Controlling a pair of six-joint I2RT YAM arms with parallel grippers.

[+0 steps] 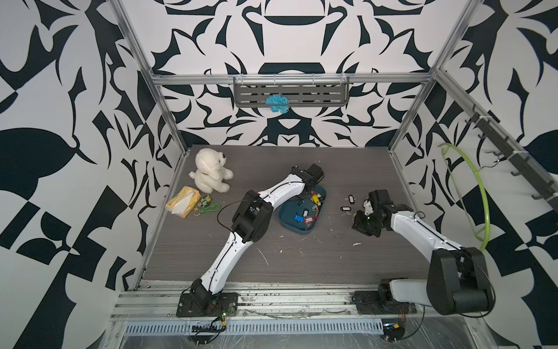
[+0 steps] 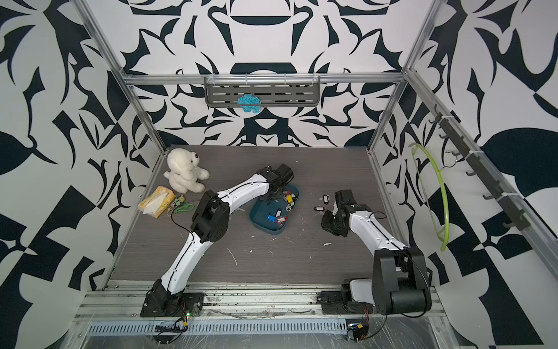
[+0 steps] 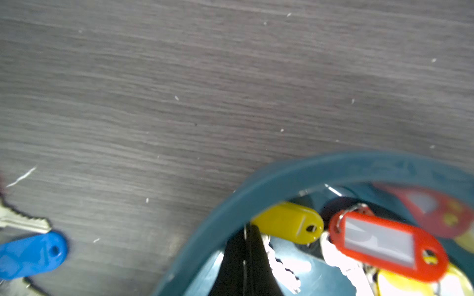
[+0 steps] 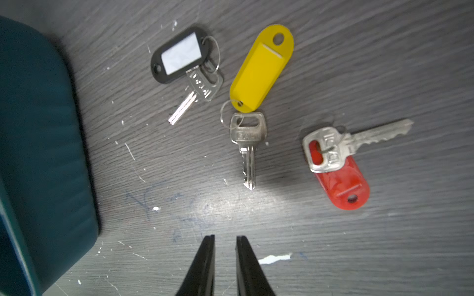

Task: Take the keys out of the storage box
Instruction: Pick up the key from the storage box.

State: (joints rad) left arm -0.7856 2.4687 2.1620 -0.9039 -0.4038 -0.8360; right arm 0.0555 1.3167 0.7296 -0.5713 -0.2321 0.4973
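Note:
The blue-tagged key [image 3: 32,254] is beyond the storage box's rim, so my left gripper will next rise clear of that rim, cross to the key, and lower to release the yellow tag's ring.
The teal storage box [image 1: 297,232] sits mid-table and holds several keys with yellow [image 1: 315,198], blue [image 1: 299,218] and red [image 1: 311,222] tags. My left gripper [image 3: 247,229] is down inside the storage box [image 3: 256,189], jaws pressed together at the end of a yellow tag [image 3: 289,223], with a thin silver sliver in their seam. A red tag [image 3: 384,246] lies beside it. My right gripper [image 4: 225,238] hovers nearly closed and empty over the table, right of the box [image 4: 38,128]. Before it lie a black-tagged [image 4: 179,55], a yellow-tagged [image 4: 261,66] and a red-tagged key [image 4: 338,179].
A blue-tagged key [image 3: 30,253] lies on the table outside the box. At the back left stand a white plush bear [image 1: 210,170], a yellow tissue packet [image 1: 182,201] and a green keychain [image 1: 208,208]. A green hoop [image 1: 480,193] hangs on the right wall.

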